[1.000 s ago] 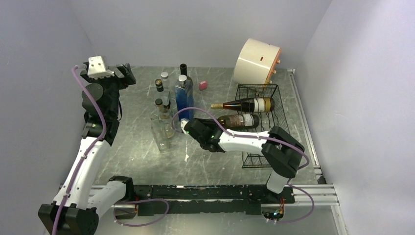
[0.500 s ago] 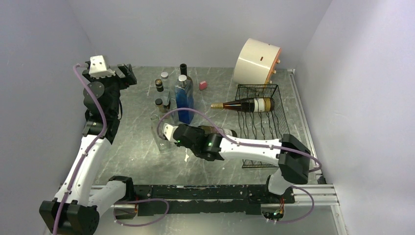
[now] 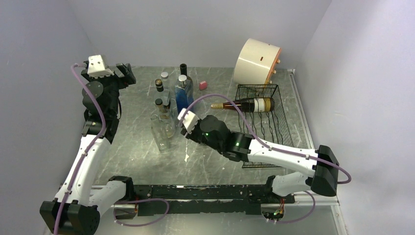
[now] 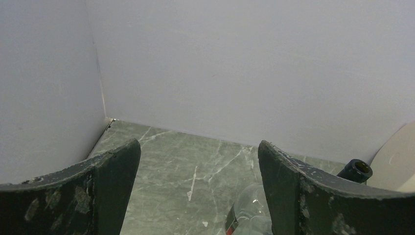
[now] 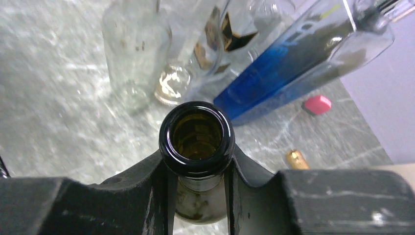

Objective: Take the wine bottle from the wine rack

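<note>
My right gripper moves outward next, tilting level, to the bare tabletop by the blue bottle [image 3: 179, 139] [image 5: 150, 126]. It then releases the neck there, as the spot lies outward of my gripper.
The black wire wine rack [image 3: 266, 122] stands at the right of the table. One dark wine bottle [image 3: 244, 105] with a cream label lies across its far end. My right gripper [image 3: 194, 128] is left of the rack, beside the standing bottles. In the right wrist view it [image 5: 197, 164] is shut on the neck of a second dark wine bottle [image 5: 197, 137], just under its open mouth. My arm hides that bottle's body in the top view. My left gripper [image 3: 125, 73] is raised at the far left, open and empty, as its wrist view [image 4: 198, 191] also shows.
Several bottles stand at the table's middle: a blue one [image 3: 184, 98], clear ones [image 3: 160, 133] and dark-capped ones [image 3: 159, 86]. A pink block [image 3: 202, 85] lies behind them. A cream drum [image 3: 257, 61] stands behind the rack. The gold neck of the bottle on the rack sticks out over the table.
My right gripper drew the nearer bottle leftward out of the rack, then lifted it and tipped it upright. Only the far bottle stays on the rack. The left arm barely moved.
</note>
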